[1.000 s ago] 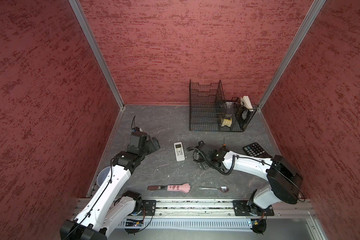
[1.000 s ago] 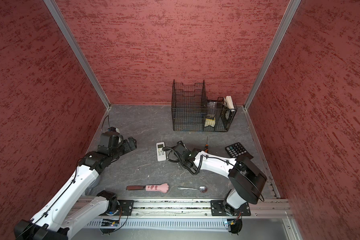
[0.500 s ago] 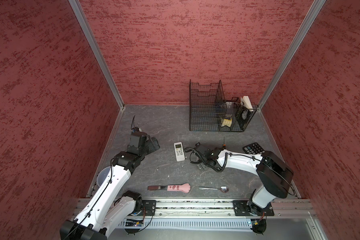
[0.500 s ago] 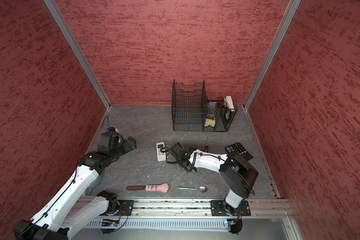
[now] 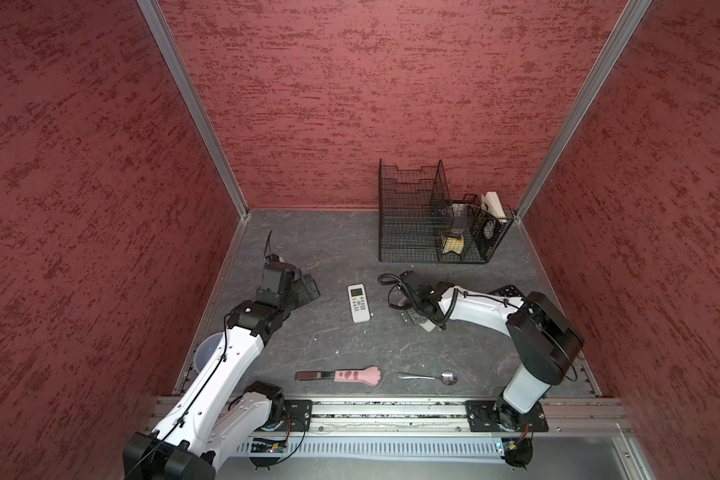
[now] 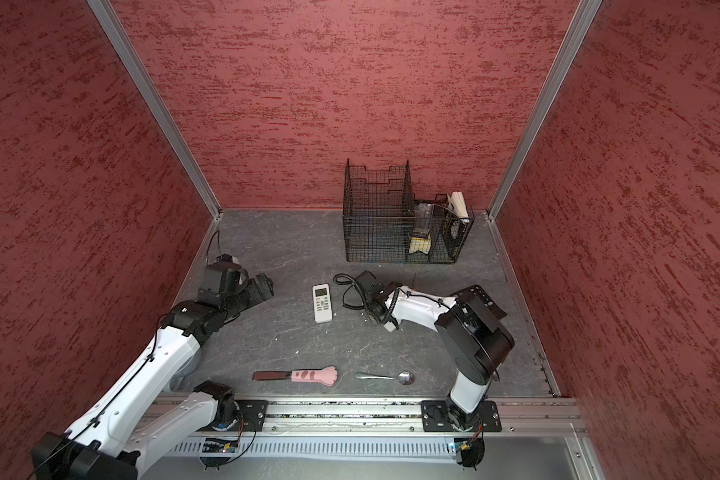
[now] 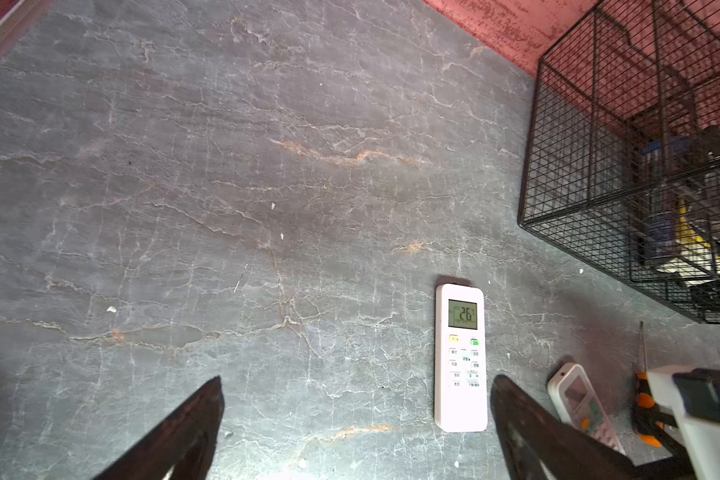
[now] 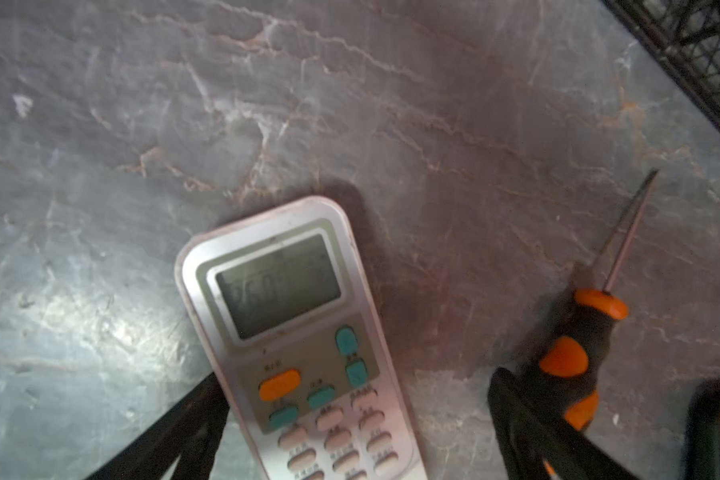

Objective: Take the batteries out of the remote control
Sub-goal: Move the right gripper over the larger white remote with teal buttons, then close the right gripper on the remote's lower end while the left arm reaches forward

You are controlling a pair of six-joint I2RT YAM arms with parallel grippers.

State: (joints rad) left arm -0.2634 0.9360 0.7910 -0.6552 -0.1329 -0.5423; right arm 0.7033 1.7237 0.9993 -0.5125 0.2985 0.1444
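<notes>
The right gripper moves back and down, with a turn, onto the lower end of the second remote [image 5: 428, 325] next, as the remote lies slanted between the open fingers.
Two remotes lie face up on the grey table. A white remote [image 5: 358, 302] [image 6: 322, 302] [image 7: 460, 357] with a lit display lies mid-table. A second remote [image 8: 300, 353] [image 7: 582, 405], with orange and teal buttons, lies between the fingers of my open right gripper [image 8: 356, 376] [image 5: 412, 316]. One finger [image 8: 192, 419] is close beside its edge; the other finger [image 8: 524, 419] stands apart from it, over a screwdriver handle. My left gripper [image 7: 358, 379] [image 5: 308, 291] is open and empty, left of the white remote. The batteries are hidden from view.
An orange-and-black screwdriver [image 8: 578, 345] lies right beside the second remote. A black wire basket [image 5: 433, 216] stands at the back right and a calculator [image 5: 510, 291] is behind the right arm. A pink paw spatula [image 5: 350, 375], a spoon [image 5: 429, 377] and a clear cup [image 5: 206, 353] lie near the front.
The right arm's elbow has swung in toward the back and left, with the gripper staying over the second remote. The left arm has not moved.
</notes>
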